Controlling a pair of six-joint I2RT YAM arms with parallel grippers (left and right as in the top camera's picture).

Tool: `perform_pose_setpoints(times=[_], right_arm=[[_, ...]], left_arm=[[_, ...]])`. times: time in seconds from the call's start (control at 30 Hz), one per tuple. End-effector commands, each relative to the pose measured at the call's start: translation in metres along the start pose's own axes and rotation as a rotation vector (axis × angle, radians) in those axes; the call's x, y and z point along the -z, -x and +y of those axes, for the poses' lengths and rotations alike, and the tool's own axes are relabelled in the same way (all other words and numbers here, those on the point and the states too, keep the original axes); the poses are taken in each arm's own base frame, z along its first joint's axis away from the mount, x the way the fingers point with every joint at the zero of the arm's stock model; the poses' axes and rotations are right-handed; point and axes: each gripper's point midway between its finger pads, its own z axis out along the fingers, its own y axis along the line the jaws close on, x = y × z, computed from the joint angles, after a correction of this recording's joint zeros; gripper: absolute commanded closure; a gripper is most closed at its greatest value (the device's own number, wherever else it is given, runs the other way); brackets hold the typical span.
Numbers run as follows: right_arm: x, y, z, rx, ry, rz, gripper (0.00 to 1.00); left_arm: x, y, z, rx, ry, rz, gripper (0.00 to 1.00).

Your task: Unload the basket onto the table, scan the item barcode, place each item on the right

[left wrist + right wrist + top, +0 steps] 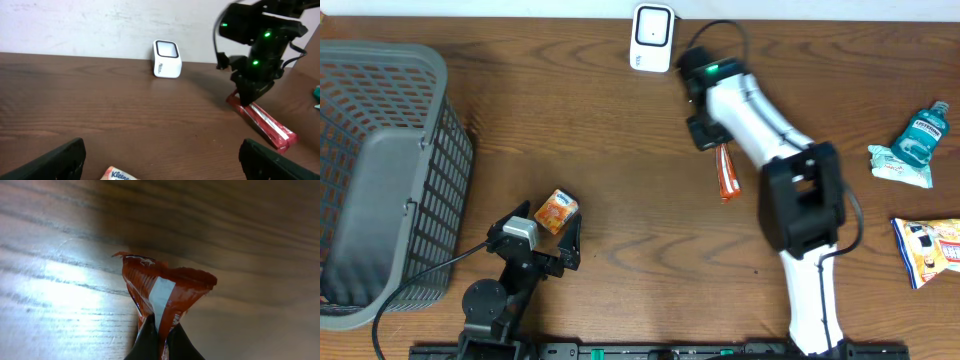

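The red snack packet (727,175) has bare wood all around it, so I will turn my right gripper over to the left in the overhead view and release the packet on the table.
A long red snack packet (727,175) lies on the wooden table right of centre. My right gripper (713,135) is shut on its far end. In the right wrist view the crumpled red wrapper (165,290) is pinched between the dark fingers of the right gripper (161,330). The left wrist view shows the same packet (265,122) under the right arm. A white barcode scanner (651,38) stands at the table's back edge, to the left of the packet; the scanner (166,60) faces the left wrist camera. My left gripper (545,232) is open near the front, holding nothing.
An orange Kleenex tissue pack (557,211) lies between the left gripper's open fingers, its edge (120,175) just in view. A grey mesh basket (380,170) fills the left side. A mouthwash bottle (920,135) and a snack bag (932,248) lie at the far right.
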Motion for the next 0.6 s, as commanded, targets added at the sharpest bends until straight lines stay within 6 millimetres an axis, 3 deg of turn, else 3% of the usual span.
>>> perform_pose_setpoints(times=[0.0, 0.2, 0.37, 0.57], right_arm=[[0.044, 0.012, -0.012, -0.117, -0.346, -0.176, 0.99], [0.068, 0.008, 0.078, 0.023, -0.346, -0.308, 0.98], [0.060, 0.000, 0.116, 0.061, -0.340, -0.328, 0.99], [0.076, -0.004, 0.082, 0.030, -0.630, -0.404, 0.99]], left_arm=[[-0.001, -0.016, 0.002, 0.004, 0.002, 0.046, 0.02], [-0.001, -0.016, 0.002, 0.004, 0.002, 0.046, 0.02], [-0.001, -0.016, 0.002, 0.004, 0.002, 0.046, 0.02], [-0.001, -0.016, 0.002, 0.004, 0.002, 0.046, 0.02]])
